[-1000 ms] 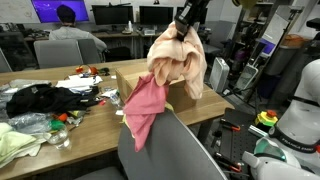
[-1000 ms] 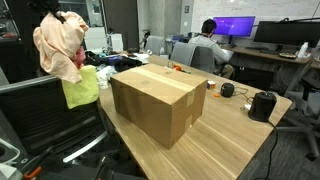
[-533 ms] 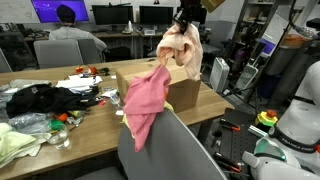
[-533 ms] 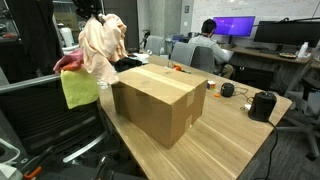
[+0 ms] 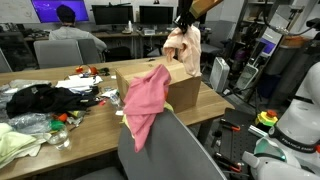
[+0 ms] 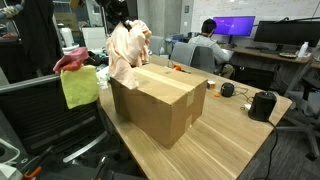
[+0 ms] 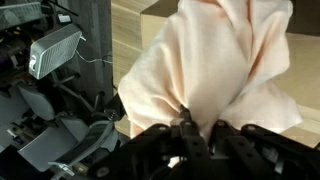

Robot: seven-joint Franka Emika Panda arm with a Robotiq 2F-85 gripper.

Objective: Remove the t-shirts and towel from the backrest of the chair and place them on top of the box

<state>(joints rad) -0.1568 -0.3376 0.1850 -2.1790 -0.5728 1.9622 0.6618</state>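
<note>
I will carry the pale peach t-shirt over the middle of the box top (image 6: 168,84) with my gripper and let it go there.
My gripper (image 5: 184,20) is shut on a pale peach t-shirt (image 5: 184,50), which hangs bunched over the far end of the cardboard box (image 5: 183,93). In an exterior view the shirt (image 6: 127,52) dangles at the box's (image 6: 160,100) left top edge. In the wrist view the shirt (image 7: 215,60) fills the frame above the jaws (image 7: 197,128). A pink cloth (image 5: 145,100) drapes over the grey chair backrest (image 5: 170,150). In an exterior view a yellow-green cloth (image 6: 79,87) with a pink piece (image 6: 72,62) hangs on the chair.
A wooden table (image 6: 230,140) carries the box, a black object (image 6: 262,104) and clutter (image 5: 45,100) of dark cloth and bottles. A person (image 5: 68,22) sits at monitors behind. Office chairs and equipment stand around.
The gripper has carried the peach shirt away from the chair and over to the box; the shirt now hangs at the box's top edge. The pink cloth stays on the backrest.
</note>
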